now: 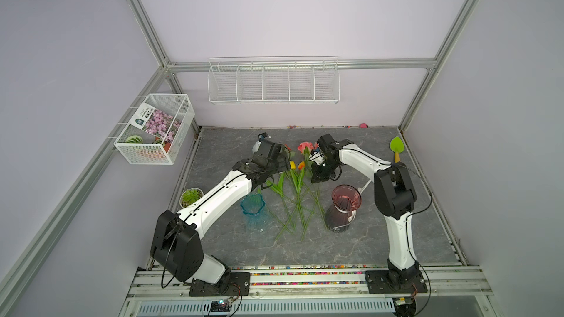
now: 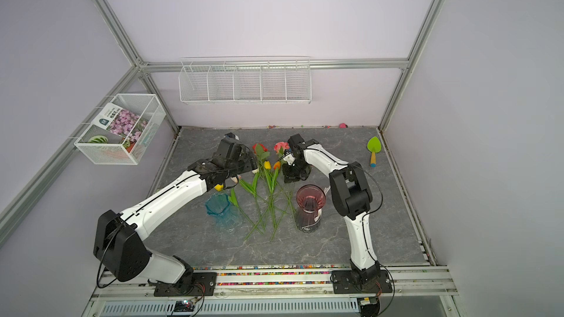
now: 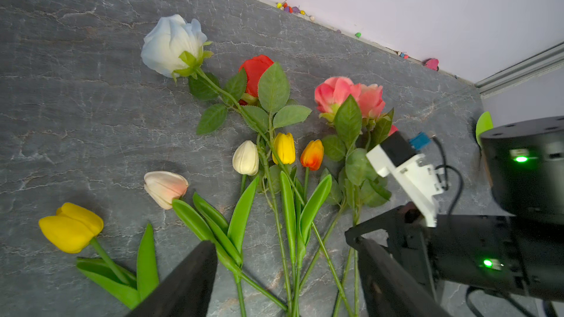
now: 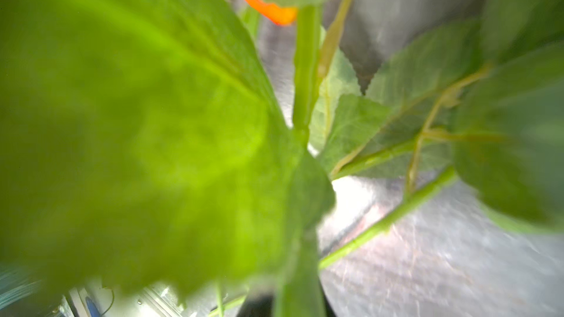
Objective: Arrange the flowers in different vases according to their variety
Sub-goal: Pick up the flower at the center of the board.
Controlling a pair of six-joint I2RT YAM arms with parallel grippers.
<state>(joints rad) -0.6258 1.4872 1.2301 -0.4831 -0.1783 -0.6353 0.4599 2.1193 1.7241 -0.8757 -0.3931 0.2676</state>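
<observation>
The maroon vase stands back from my right gripper, so this gripper will rise, swing back, lower the coral-pink rose's stem into the maroon vase's opening (image 1: 346,197) and release it.
The flowers lie fanned on the grey table between a teal-blue vase (image 1: 252,208) and a taller maroon vase (image 1: 345,205), both upright. In the left wrist view I see a white rose (image 3: 172,45), a red rose (image 3: 254,73), three coral-pink roses (image 3: 348,96) and several tulips: cream (image 3: 245,157), yellow (image 3: 284,147), orange (image 3: 312,154). My left gripper (image 3: 283,243) hangs open above the crossed stems, holding nothing. My right gripper (image 1: 317,178) is down on one coral-pink rose's leafy stem (image 4: 305,86) and shut on it. Blurred leaves fill the right wrist view and hide the jaws.
A succulent in a white pot (image 1: 191,197) stands by the left arm. A green trowel (image 1: 396,147) lies at the far right. A wire basket (image 1: 155,129) hangs on the left wall and a wire rack (image 1: 273,82) on the back wall.
</observation>
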